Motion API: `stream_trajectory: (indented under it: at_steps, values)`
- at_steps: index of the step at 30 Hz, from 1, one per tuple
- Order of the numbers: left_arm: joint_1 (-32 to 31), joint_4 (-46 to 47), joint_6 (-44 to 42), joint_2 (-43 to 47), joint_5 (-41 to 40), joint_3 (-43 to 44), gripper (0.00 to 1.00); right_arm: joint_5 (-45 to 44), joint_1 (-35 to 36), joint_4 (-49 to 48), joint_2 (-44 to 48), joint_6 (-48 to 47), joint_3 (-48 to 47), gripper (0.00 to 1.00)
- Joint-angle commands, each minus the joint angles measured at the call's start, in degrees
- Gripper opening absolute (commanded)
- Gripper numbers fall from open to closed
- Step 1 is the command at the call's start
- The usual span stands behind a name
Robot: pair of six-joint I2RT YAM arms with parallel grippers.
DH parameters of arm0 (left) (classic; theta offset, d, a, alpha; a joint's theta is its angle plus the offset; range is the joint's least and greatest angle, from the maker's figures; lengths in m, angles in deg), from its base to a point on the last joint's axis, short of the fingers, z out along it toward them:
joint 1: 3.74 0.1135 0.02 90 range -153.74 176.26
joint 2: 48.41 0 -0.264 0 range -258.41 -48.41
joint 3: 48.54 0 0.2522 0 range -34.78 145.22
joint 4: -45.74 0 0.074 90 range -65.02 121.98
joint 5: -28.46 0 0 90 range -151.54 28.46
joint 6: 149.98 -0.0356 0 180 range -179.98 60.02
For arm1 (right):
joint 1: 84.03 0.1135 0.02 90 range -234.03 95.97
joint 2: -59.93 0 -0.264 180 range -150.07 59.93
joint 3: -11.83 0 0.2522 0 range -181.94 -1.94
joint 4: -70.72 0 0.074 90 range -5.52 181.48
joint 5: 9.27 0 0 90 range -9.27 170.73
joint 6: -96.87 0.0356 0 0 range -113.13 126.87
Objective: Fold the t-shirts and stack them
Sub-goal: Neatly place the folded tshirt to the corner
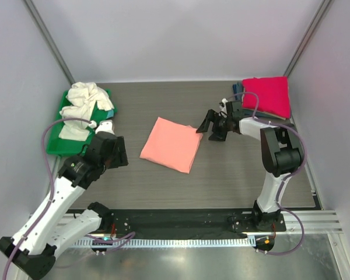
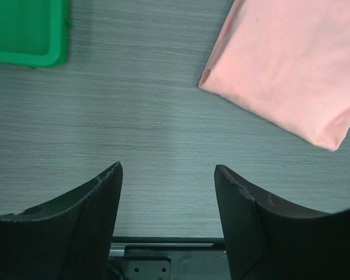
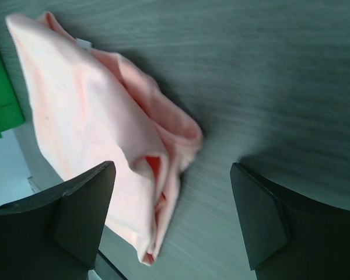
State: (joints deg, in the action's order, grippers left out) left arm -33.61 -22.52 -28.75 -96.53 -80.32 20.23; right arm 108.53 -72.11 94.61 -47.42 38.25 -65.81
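Observation:
My right gripper lowers left in the top view next, closing on the shirt's raised fold, since the shirt's rumpled corner lies below it that way.
A salmon-pink t-shirt (image 1: pixel 171 144), folded into a flat rectangle, lies mid-table; it shows in the left wrist view (image 2: pixel 289 64) and the right wrist view (image 3: pixel 99 128). My right gripper (image 1: pixel 209 126) is open and empty, just right of the shirt's right corner, its jaws either side of that corner's edge. My left gripper (image 1: pixel 120 153) is open and empty, left of the shirt, over bare table. A cream-white t-shirt (image 1: pixel 87 102) lies crumpled on the green tray (image 1: pixel 67 146). A folded magenta-red t-shirt (image 1: pixel 268 96) sits on dark blue ones (image 1: pixel 238 88) at the back right.
The green tray's corner shows in the left wrist view (image 2: pixel 29 35) and the right wrist view (image 3: pixel 0 99). Grey walls enclose the table on the left, back and right. A metal rail (image 1: pixel 181 224) runs along the near edge.

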Motion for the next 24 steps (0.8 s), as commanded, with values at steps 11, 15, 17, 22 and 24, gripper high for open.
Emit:
stream_trajectory:
  at_steps: [11, 15, 17, 22, 24]
  values:
    - [0.25, 1.85, 0.42, 2.06, -4.86, -0.60, 0.67, 1.74, 4.60, -12.58, -7.70, 1.67, 5.69, 0.77]
    - [0.25, 2.12, 0.42, 2.85, -5.03, -0.86, 0.68, 2.61, 4.60, -14.26, -6.64, 2.11, 7.71, 0.70]
    - [0.25, 2.21, 0.42, 2.94, -5.12, -0.95, 0.68, 2.97, 4.60, -14.79, -7.08, 2.29, 7.54, 0.60]
    - [0.25, 2.12, 0.51, 2.68, -5.12, -0.86, 0.68, 4.29, 4.60, -15.75, -7.96, 2.64, 5.61, 0.16]
    - [0.25, 2.12, 0.51, 2.94, -5.21, -0.78, 0.68, 4.90, 4.51, -15.93, -8.14, 2.38, 4.30, 0.01]
